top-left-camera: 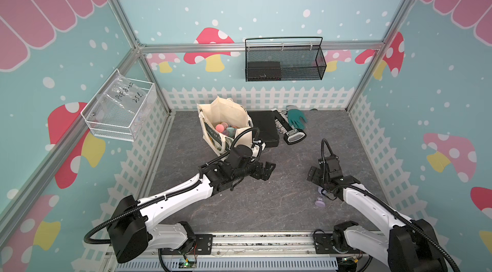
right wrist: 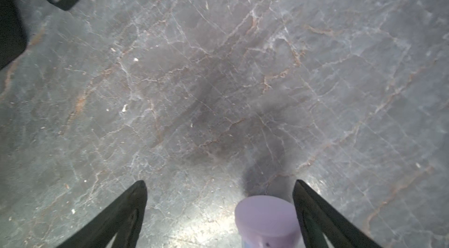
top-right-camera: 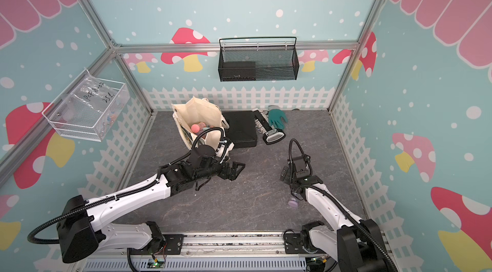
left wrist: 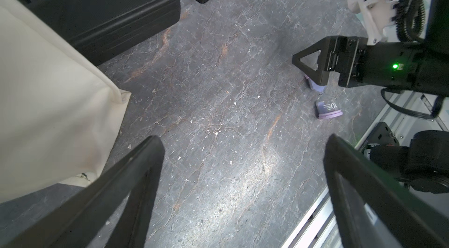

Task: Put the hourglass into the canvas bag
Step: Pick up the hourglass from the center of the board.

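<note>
My right gripper is above the lavender end cap (right wrist: 267,220), which lies nearer one finger than the other. It needs to move down and toward the side of the finger nearer the cap to centre it.
The hourglass (top-left-camera: 320,200) (top-right-camera: 293,201) is lavender and lies on its side on the grey table at the right, partly under my right arm. In the right wrist view one lavender end cap of the hourglass (right wrist: 267,217) sits between the jaws, close to one finger, with a wide gap to the other. My right gripper (top-left-camera: 316,180) (right wrist: 220,182) is open around it. The cream canvas bag (top-left-camera: 223,116) (top-right-camera: 197,113) (left wrist: 48,89) stands open at the back left. My left gripper (top-left-camera: 266,170) (left wrist: 243,137) hangs open and empty beside the bag.
A flat black case (top-left-camera: 263,126) lies right of the bag. Beyond it are a black-and-white handled tool (top-left-camera: 292,134) and a green glove (top-left-camera: 296,117). A black mesh basket (top-left-camera: 285,60) hangs on the back wall and a white wire basket (top-left-camera: 119,108) on the left wall.
</note>
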`<action>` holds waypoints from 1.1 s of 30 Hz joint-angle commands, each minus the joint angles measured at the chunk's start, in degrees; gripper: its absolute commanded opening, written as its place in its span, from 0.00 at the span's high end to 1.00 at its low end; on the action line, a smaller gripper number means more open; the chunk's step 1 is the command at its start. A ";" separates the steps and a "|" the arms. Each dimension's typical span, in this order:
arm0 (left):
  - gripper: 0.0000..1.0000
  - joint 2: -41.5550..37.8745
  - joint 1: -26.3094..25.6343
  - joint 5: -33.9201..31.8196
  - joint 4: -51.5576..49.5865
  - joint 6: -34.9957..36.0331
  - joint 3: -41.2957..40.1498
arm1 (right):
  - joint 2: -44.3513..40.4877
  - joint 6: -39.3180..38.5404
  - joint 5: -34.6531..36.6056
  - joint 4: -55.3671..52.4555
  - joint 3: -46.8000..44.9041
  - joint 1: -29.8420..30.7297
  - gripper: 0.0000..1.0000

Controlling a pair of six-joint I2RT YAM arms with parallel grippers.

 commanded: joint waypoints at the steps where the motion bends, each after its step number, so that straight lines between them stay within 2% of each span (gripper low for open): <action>1: 0.01 0.44 -0.49 0.80 2.70 -1.14 -0.78 | -1.60 5.47 1.75 -3.36 -2.22 -0.22 0.07; 12: 0.01 -0.03 -0.44 0.67 2.20 -0.90 -1.93 | 1.41 4.77 0.56 -2.95 -3.45 -0.22 0.28; 16: 0.01 -0.34 -0.44 0.19 1.94 -0.56 -2.14 | 1.79 3.62 1.27 -3.58 -3.20 -0.22 0.30; 19: 0.01 -0.46 -0.44 -0.18 1.73 -0.37 -2.19 | 1.79 1.57 0.85 -2.76 -3.54 -0.22 0.38; 24: 0.01 -0.44 -0.49 0.09 1.38 -0.28 -1.95 | 2.21 -0.01 -0.39 -1.35 -4.20 -0.21 0.40; 33: 0.01 -0.37 -0.48 0.10 0.77 -0.43 -1.31 | -0.54 -2.37 -2.44 0.32 -5.30 -0.22 0.54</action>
